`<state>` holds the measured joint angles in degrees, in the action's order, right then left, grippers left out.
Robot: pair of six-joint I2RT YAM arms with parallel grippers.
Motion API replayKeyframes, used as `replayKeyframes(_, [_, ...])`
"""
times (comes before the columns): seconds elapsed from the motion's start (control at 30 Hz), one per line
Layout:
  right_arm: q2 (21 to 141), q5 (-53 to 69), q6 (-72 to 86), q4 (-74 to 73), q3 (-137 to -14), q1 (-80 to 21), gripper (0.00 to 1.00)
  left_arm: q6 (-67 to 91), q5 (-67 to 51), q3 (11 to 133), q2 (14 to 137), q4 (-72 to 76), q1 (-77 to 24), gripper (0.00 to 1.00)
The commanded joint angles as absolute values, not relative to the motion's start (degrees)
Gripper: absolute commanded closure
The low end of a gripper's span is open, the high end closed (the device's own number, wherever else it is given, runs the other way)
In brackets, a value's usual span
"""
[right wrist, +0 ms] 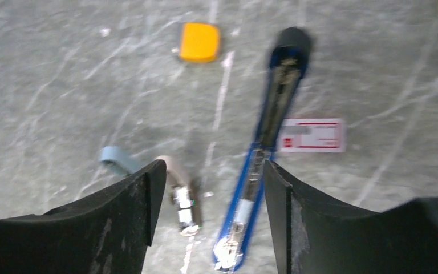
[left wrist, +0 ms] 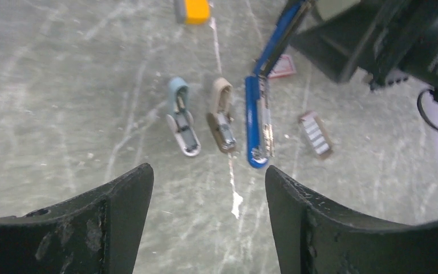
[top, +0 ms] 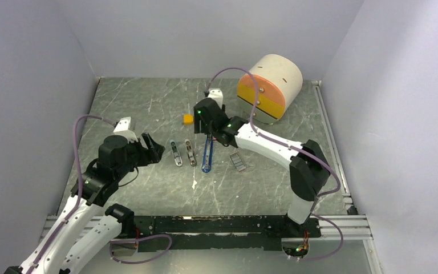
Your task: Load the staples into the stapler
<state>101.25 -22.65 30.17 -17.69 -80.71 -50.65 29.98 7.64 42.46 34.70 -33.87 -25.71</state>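
Observation:
The free end of the stapler's raised lid is farther outward than my open fingers, so my right gripper should next move outward along the stapler's raised lid and onto its black round free end (right wrist: 293, 43).
The blue stapler (top: 207, 154) lies open at mid-table, its base (left wrist: 258, 123) flat and its lid (left wrist: 279, 34) tilted up. It also shows in the right wrist view (right wrist: 262, 148). The staples (top: 238, 161), a small ribbed silver-grey block, lie to its right and show in the left wrist view (left wrist: 315, 133). My right gripper (top: 209, 132) hovers open short of the stapler's far end, holding nothing (right wrist: 211, 171). My left gripper (top: 154, 149) is open and empty to the left of the staplers (left wrist: 208, 177).
A light-blue mini stapler (left wrist: 181, 117) and a beige one (left wrist: 221, 115) lie left of the blue stapler. A red-and-white box (right wrist: 312, 135) lies beside the lid. An orange-yellow block (top: 188, 119) sits farther back. A large cream cylinder (top: 269, 88) stands at the back right.

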Motion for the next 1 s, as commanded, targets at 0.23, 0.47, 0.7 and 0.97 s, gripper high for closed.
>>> replayKeyframes(0.23, [106.7, -27.2, 22.4, -23.1, -87.8, -42.5, 0.27, 35.8, -11.7, 36.0, 39.5, -17.9, -25.8, 0.03])
replayKeyframes(0.47, [111.5, -28.3, 21.6, -22.8, -93.6, -42.2, 0.32, 38.2, -13.5, 34.2, 42.6, -14.6, -25.8, 0.05])
replayKeyframes(0.7, [114.7, -28.9, 21.0, -23.2, -96.9, -41.9, 0.46, 40.0, -15.6, 32.3, 46.7, -12.4, -25.8, 0.14])
replayKeyframes(0.97, [115.5, -27.4, 21.3, -24.0, -98.1, -41.8, 0.63, 41.6, -18.5, 30.3, 51.2, -10.2, -25.8, 0.32])
